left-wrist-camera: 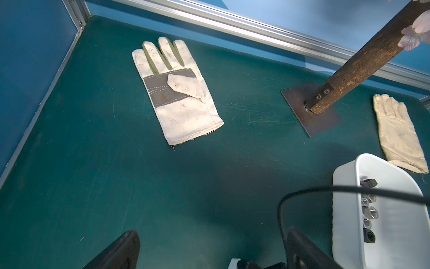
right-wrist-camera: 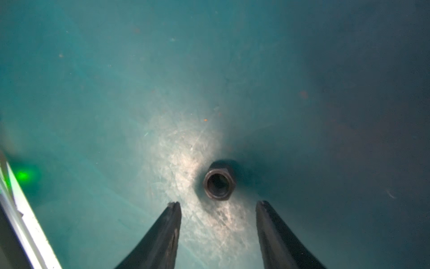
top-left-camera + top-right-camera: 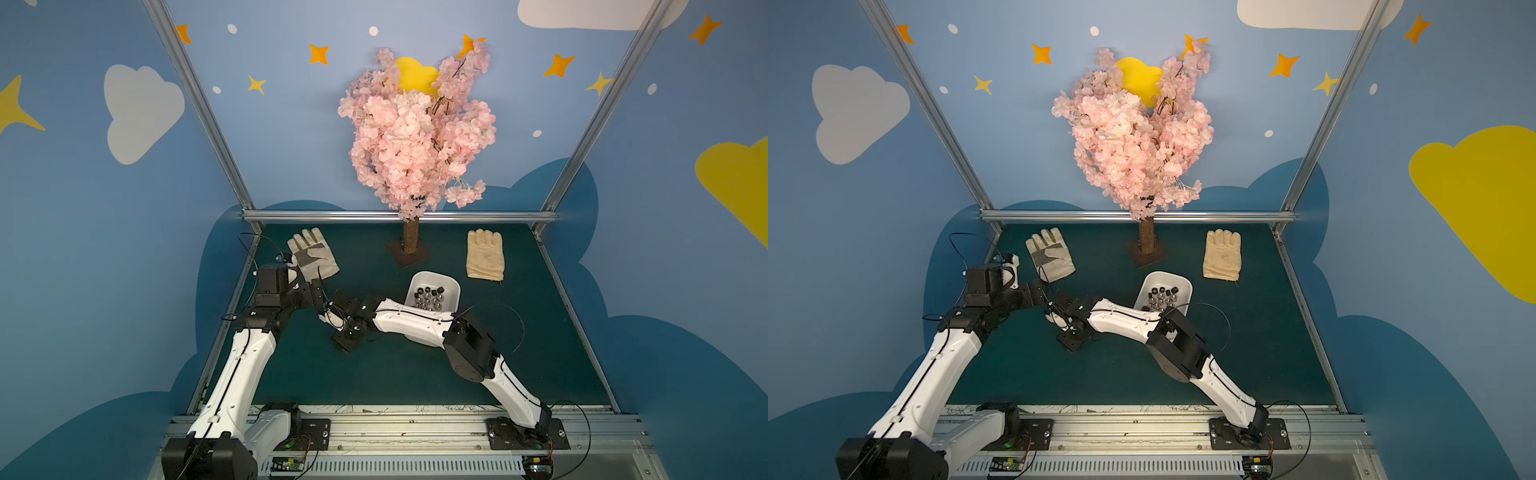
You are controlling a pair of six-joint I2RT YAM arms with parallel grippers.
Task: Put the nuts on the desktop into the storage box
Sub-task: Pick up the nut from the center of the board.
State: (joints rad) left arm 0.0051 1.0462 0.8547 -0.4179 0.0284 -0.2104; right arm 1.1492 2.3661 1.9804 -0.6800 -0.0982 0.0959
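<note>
The right gripper lowers onto the lone black nut (image 2: 218,180) next and closes its fingers around the sides, since the nut stands below the open fingers on the tabletop.
A lone black nut (image 2: 218,180) lies flat on the green desktop (image 3: 415,374), hole upward. In the right wrist view my right gripper (image 2: 218,203) is open just short of it, and the nut sits beyond the fingertips, not between them. In both top views that right gripper (image 3: 347,343) (image 3: 1073,338) points down at the table's left-centre; the nut itself is hidden there. The white storage box (image 3: 451,282) (image 3: 1185,282) (image 1: 344,209) holds several silver and black nuts (image 3: 428,297) (image 1: 370,209). My left gripper (image 1: 211,230) is wide open and empty, hovering left of the box.
A patched work glove (image 3: 311,257) lies at the back left and a pale glove (image 3: 485,254) at the back right. The pink blossom tree's trunk and base plate (image 3: 409,251) stand at the back centre. Aluminium rails (image 3: 399,216) edge the table. The right arm's forearm (image 3: 411,322) crosses in front of the box.
</note>
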